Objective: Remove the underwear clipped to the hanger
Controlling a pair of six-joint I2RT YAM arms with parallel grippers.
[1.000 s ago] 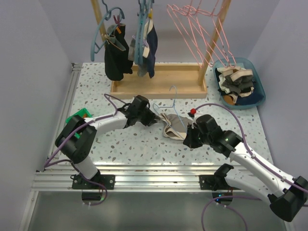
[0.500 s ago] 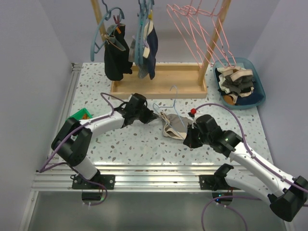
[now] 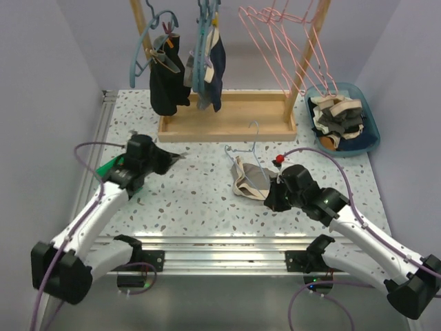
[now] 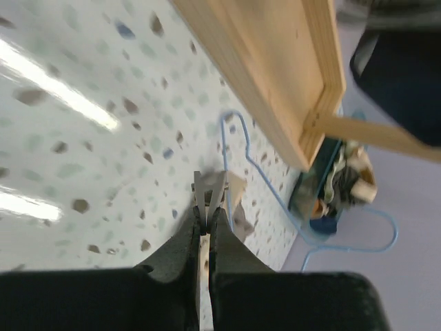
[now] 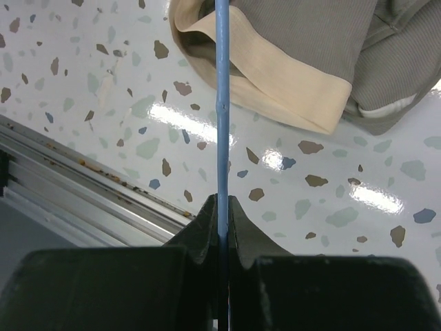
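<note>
My left gripper swings to the left in the top view next, then tips down over the green object (image 3: pixel 114 169), since the grey clothespin is off the hanger.
Beige and grey underwear (image 3: pixel 248 181) lies on the table under a thin blue hanger (image 3: pixel 255 146). My right gripper (image 3: pixel 271 198) is shut on the hanger's wire at the underwear's near edge. In the right wrist view the wire (image 5: pixel 221 103) runs straight up from the shut jaws (image 5: pixel 223 201) across the underwear's beige waistband (image 5: pixel 275 76). My left gripper (image 3: pixel 176 160) is well left of the underwear, above the table. In the left wrist view its jaws (image 4: pixel 208 212) are shut on a small grey clothespin (image 4: pixel 210 189), with the hanger (image 4: pixel 274 192) and underwear (image 4: pixel 239 207) beyond.
A wooden rack base (image 3: pixel 227 117) stands at the back with dark garments (image 3: pixel 165 79) on teal hangers and pink hangers (image 3: pixel 289 34). A blue bin of clothes (image 3: pixel 342 121) sits back right. A green object (image 3: pixel 110 165) lies by the left arm.
My left gripper has pulled away from the underwear to the left, with a grey clothespin in its jaws. The hanger's hook has shifted slightly. The right gripper keeps its hold.
</note>
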